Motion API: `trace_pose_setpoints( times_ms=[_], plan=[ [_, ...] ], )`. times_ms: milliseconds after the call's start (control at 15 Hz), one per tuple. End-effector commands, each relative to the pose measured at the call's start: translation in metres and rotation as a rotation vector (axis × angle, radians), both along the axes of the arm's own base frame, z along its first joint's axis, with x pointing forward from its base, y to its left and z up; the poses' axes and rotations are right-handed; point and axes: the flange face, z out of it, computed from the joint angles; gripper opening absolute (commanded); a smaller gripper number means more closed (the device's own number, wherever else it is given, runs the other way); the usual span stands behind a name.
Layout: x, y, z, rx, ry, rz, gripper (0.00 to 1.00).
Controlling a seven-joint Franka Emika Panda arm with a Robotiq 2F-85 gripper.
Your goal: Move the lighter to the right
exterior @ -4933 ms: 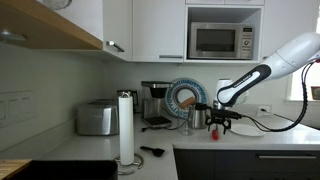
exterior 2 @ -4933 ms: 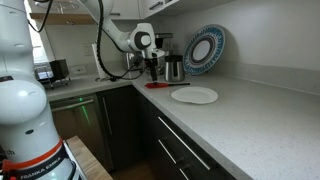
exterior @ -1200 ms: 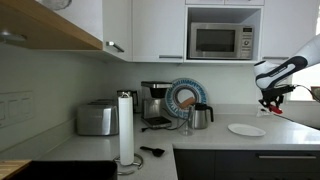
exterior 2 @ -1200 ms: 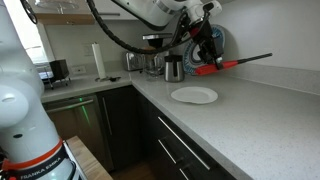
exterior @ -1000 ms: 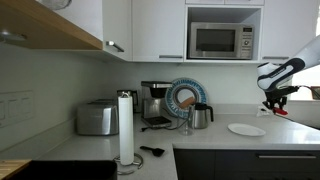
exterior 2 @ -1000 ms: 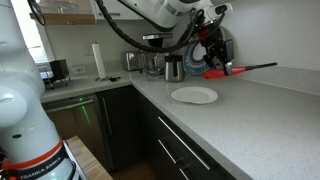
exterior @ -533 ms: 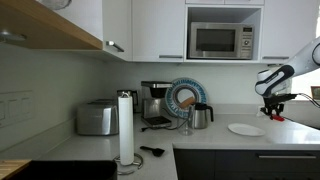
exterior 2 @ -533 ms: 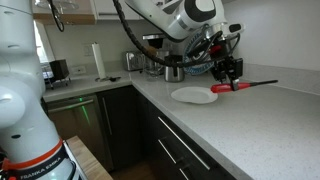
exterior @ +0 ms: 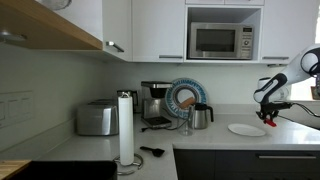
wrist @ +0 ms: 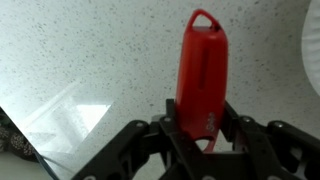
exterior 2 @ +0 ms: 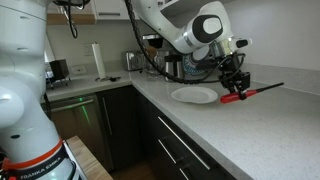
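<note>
I should next lower and release the red lighter just below, onto the clear speckled counter beside the white plate [exterior 2: 195,95], an open spot.
The lighter [wrist: 203,65] is red and slim, and my gripper [wrist: 203,125] is shut on its lower end in the wrist view. In an exterior view its red handle [exterior 2: 233,98] hangs just below the gripper [exterior 2: 236,90], with a thin dark rod pointing away over the counter. It is low over the speckled counter, just beyond the white plate [exterior 2: 195,95]. Seen from across the kitchen in an exterior view, the gripper [exterior: 268,114] and the lighter [exterior: 270,121] are beside the plate [exterior: 245,129]. The lighter is held clear of the counter.
A steel kettle [exterior: 201,116] and a blue patterned dish [exterior: 184,97] stand by the back wall, next to a coffee machine [exterior: 155,103]. A toaster [exterior: 97,118] and a paper towel roll [exterior: 126,127] are further along. The plate's rim [wrist: 313,50] shows in the wrist view.
My gripper has carried the lighter further along the counter, from one side of the plate to low over the surface on the other. It has closed on the lighter.
</note>
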Motion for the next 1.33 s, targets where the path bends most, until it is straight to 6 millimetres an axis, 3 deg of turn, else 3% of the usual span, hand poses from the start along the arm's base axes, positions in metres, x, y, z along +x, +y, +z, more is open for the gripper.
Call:
trace_pose_setpoints(
  times_ms=[0, 933, 1067, 1133, 1267],
  plan=[
    [0.007, -0.014, -0.014, -0.011, -0.014, 0.009, 0.19],
    [0.022, -0.027, -0.043, -0.03, 0.01, 0.008, 0.19],
    [0.023, -0.03, -0.043, -0.025, 0.008, -0.002, 0.27],
    [0.023, -0.031, -0.043, -0.024, 0.008, -0.007, 0.4],
    [0.023, -0.033, -0.043, -0.026, 0.009, -0.009, 0.53]
  ],
)
